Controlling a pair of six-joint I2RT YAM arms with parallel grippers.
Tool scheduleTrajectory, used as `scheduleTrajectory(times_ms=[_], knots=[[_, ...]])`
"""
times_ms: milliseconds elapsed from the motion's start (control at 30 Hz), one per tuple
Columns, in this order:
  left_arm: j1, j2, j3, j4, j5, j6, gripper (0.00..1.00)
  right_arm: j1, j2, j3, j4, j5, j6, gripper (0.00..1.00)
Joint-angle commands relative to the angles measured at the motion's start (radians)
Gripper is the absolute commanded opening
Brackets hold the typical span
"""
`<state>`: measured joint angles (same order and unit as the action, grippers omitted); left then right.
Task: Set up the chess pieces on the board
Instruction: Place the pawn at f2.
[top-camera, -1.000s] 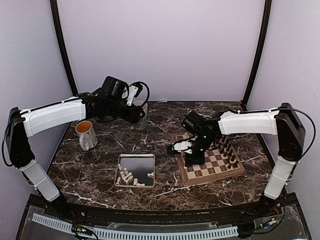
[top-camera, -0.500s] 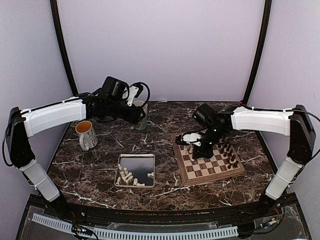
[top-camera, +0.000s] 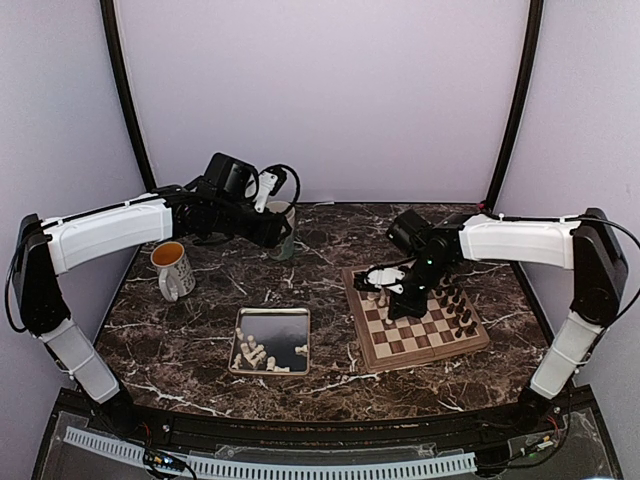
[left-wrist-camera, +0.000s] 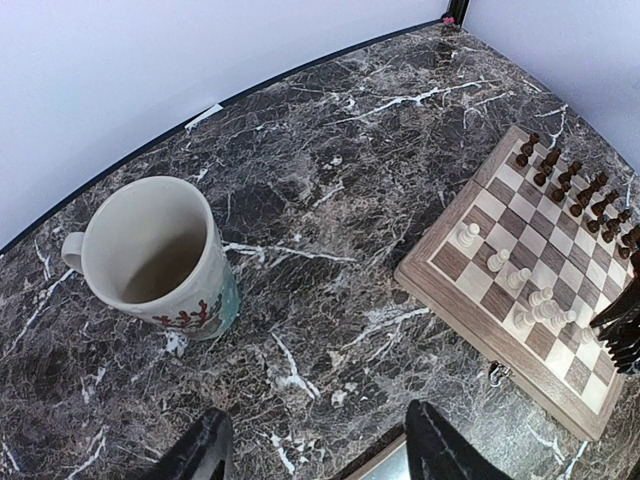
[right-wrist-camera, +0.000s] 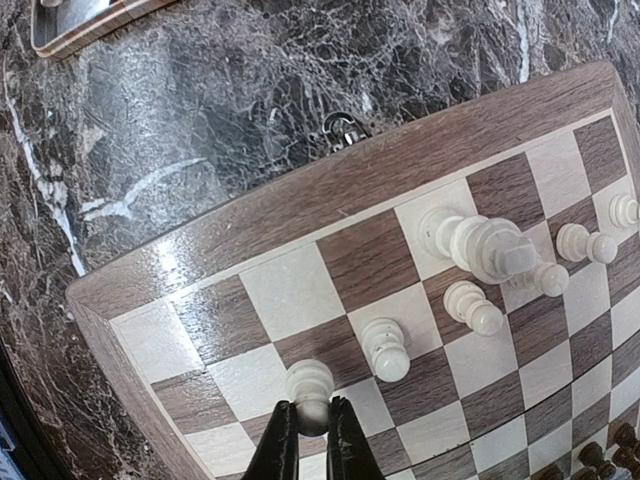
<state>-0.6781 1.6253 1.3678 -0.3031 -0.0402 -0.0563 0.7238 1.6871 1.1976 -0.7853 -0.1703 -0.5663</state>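
The robot's left gripper isn't holding anything and should next move back and down onto the clump of white pieces still in the silver tray, which lies below it toward the robot's base.
The board (top-camera: 420, 357) lies at the right of the table. My right gripper (right-wrist-camera: 311, 425) is shut on the head of a cream-white pawn (right-wrist-camera: 309, 385), low over a square near the board's left corner (right-wrist-camera: 300, 200). I cannot tell whether its base touches. Several more white pieces (right-wrist-camera: 387, 350) stand in a row beside it, with taller ones (right-wrist-camera: 480, 245) behind. Other white pieces (top-camera: 255, 352) lie in the silver tray (top-camera: 272, 318). My left gripper (left-wrist-camera: 320, 450) hangs open and empty over the marble at the back left.
Dark brown pieces (top-camera: 460, 305) line the board's right side. A white mug with red pattern (left-wrist-camera: 150, 260) stands by the left gripper. A second mug with an orange inside (top-camera: 172, 268) is at the left. A small metal clasp (right-wrist-camera: 341, 127) sticks out from the board's edge.
The right gripper has carried the pawn from the board's near-left part toward its far-left part and lowered it. The left arm has not moved.
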Motion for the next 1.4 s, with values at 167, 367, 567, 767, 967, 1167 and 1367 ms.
scheduleTrajectory(times_ms=[167,367,567,767,967,1167,1367], knots=[[-0.001,0.007,0.025,-0.016,0.020,-0.004,0.61,-0.001,0.038,0.000,0.023,0.018,0.014,0.07],[0.000,0.013,0.027,-0.018,0.025,-0.005,0.61,-0.001,0.046,0.000,0.029,0.018,0.015,0.07],[0.000,0.016,0.028,-0.019,0.032,-0.005,0.61,-0.002,0.051,-0.004,0.034,0.018,0.018,0.10],[-0.001,0.020,0.030,-0.022,0.036,-0.006,0.61,-0.001,0.051,-0.010,0.035,0.017,0.020,0.13],[-0.001,0.021,0.032,-0.024,0.041,-0.008,0.61,-0.001,0.051,-0.014,0.024,0.010,0.013,0.13],[-0.001,0.025,0.034,-0.026,0.044,-0.008,0.61,-0.002,0.052,-0.024,0.025,0.009,0.014,0.14],[0.000,0.033,0.037,-0.031,0.047,-0.008,0.61,-0.001,0.043,-0.020,0.025,0.008,0.019,0.20]])
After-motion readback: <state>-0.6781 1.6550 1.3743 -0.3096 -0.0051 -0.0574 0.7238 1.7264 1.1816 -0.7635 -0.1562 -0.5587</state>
